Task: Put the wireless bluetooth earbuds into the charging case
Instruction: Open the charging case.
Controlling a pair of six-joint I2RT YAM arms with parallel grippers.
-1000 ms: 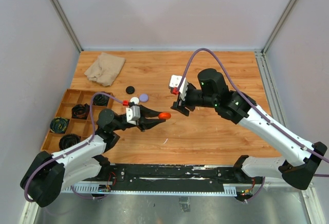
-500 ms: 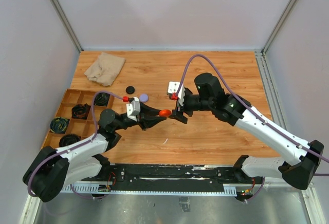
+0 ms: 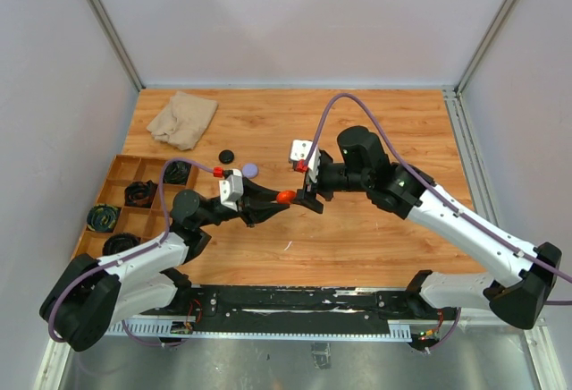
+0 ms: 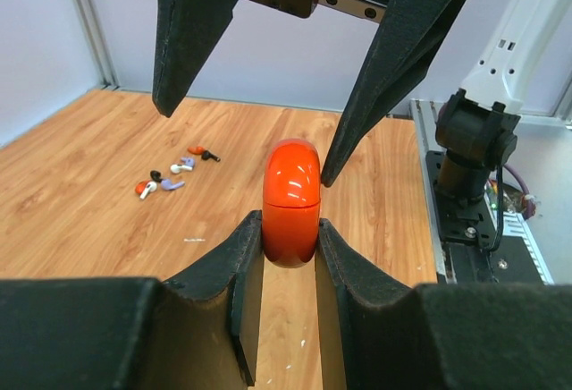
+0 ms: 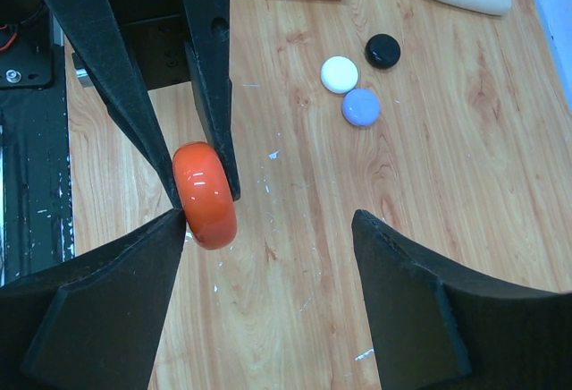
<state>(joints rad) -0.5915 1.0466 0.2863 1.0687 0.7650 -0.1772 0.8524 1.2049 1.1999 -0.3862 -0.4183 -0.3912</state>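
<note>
My right gripper needs to push the lid of the case open next, then move to the right in the top view and down onto the farther red earbud, since my left gripper already holds the case [image 4: 291, 198].
My left gripper [image 4: 288, 224] is shut on a round orange-red charging case [image 4: 291, 198] and holds it on edge above the table; the case is closed. It also shows in the top view [image 3: 285, 197] and the right wrist view [image 5: 206, 195]. My right gripper [image 5: 268, 229] is open, and its left finger tip touches or nearly touches the case. Its fingers [image 4: 393, 68] hang over the case in the left wrist view. The tiny earbuds [image 4: 170, 175], in red, white, lilac and black, lie together on the table beyond; in the top view they are hidden.
A black puck [image 5: 382, 50], a white puck [image 5: 340, 74] and a lilac puck [image 5: 361, 106] lie on the wood. A beige cloth [image 3: 182, 114] lies at the back left. A wooden tray [image 3: 116, 168] with black coiled items stands at the left edge.
My right gripper has moved left up to the case. My left gripper has shifted slightly with the case. Little has changed in the last half second.
</note>
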